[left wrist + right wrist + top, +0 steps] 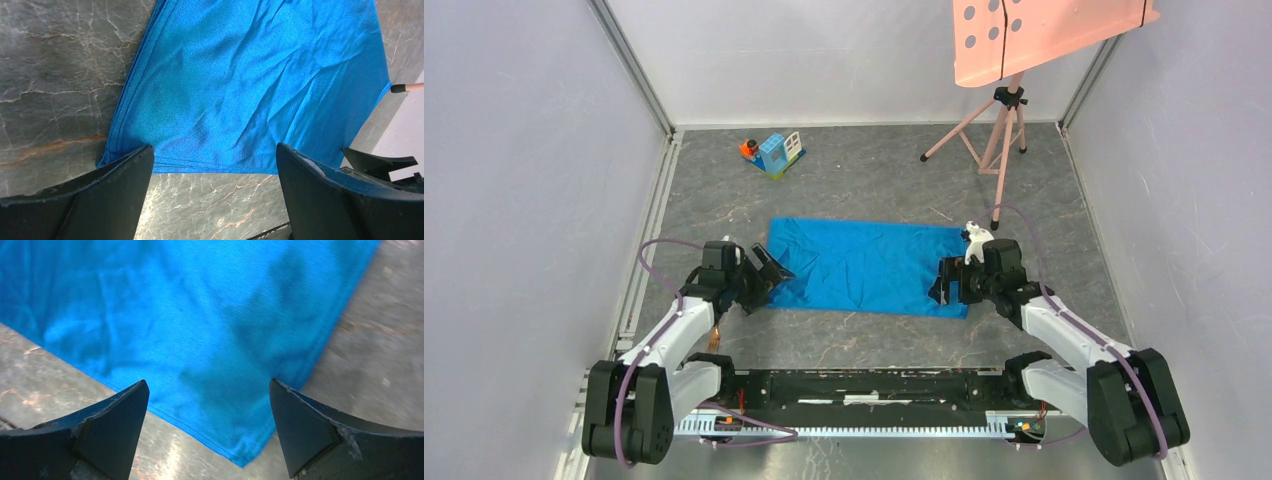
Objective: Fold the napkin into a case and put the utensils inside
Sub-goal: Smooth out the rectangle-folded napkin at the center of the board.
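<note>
The right gripper will next move outward from the napkin's near corner and turn to close across the napkin's end hem point(320, 346), because that hem slants outside its fingers.
The bright blue napkin point(864, 265) lies flat and wrinkled in the middle of the table. In the left wrist view the napkin point(240, 90) shows stacked layers along its left edge. My left gripper point(769, 272) hovers open at the napkin's left end, and the near edge lies between its fingertips point(212, 165). At the right end, my right gripper point(944, 282) is open too, over the napkin's point(190, 315) near corner, with nothing held point(209, 390). A thin copper sliver point(715, 335) shows beside the left forearm, too small to identify. Otherwise the utensils are out of view.
A small blue-and-white toy block house point(776, 153) stands at the back left. A pink tripod point(999, 135) with a pink perforated board point(1044, 35) stands at the back right; one foot point(405, 88) shows past the napkin. White walls enclose the table.
</note>
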